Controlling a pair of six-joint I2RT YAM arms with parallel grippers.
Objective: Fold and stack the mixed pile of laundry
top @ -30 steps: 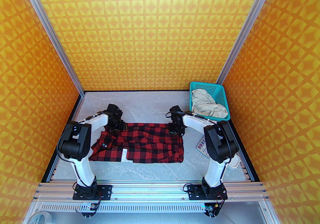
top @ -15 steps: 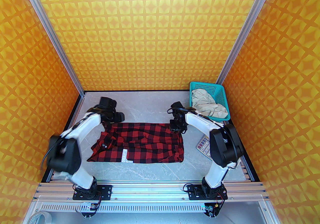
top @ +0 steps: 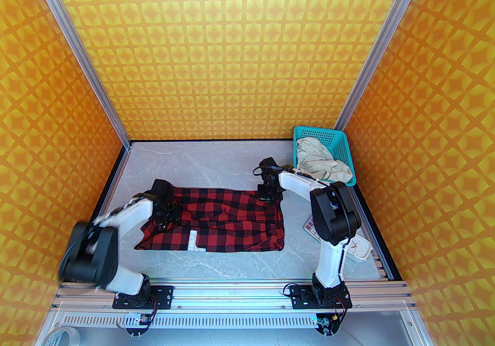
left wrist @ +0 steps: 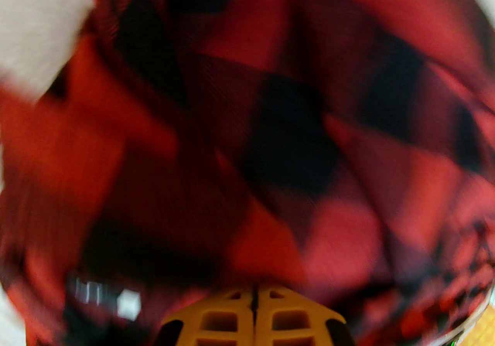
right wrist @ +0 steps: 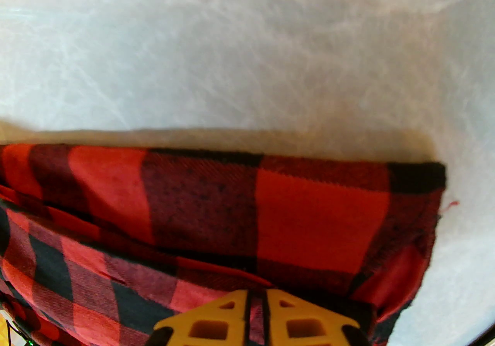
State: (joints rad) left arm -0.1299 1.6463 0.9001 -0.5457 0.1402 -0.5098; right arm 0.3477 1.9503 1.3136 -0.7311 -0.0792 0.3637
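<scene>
Next, my left gripper carries the pinched folds away from my base onto the table beyond the shirt's far edge, then releases them.
The red-and-black check shirt (top: pixel 232 220) lies spread across the middle of the table, with white lettering near its front edge. My left gripper (top: pixel 167 220) is down on the shirt's crumpled left part. In the blurred left wrist view its yellow fingers (left wrist: pixel 232 317) are pressed together, and shirt folds (left wrist: pixel 270 135) bunch right at their tips. My right gripper (top: pixel 266 198) sits at the shirt's far right corner. Its yellow fingers (right wrist: pixel 216 317) are shut with a strip of the check shirt (right wrist: pixel 309 220) pinched between them. The cream garment (top: pixel 321 164) lies crumpled in the basket.
The teal perforated basket (top: pixel 342 143) stands at the back right corner. A grey calculator (top: pixel 309 225) lies right of the shirt, partly behind my right arm, and a small white object (top: pixel 360 249) lies near the right front edge. Patterned walls close in three sides.
My left gripper came from the shirt's far left edge toward the front onto its left part and closed. My right gripper closed on the far right corner.
</scene>
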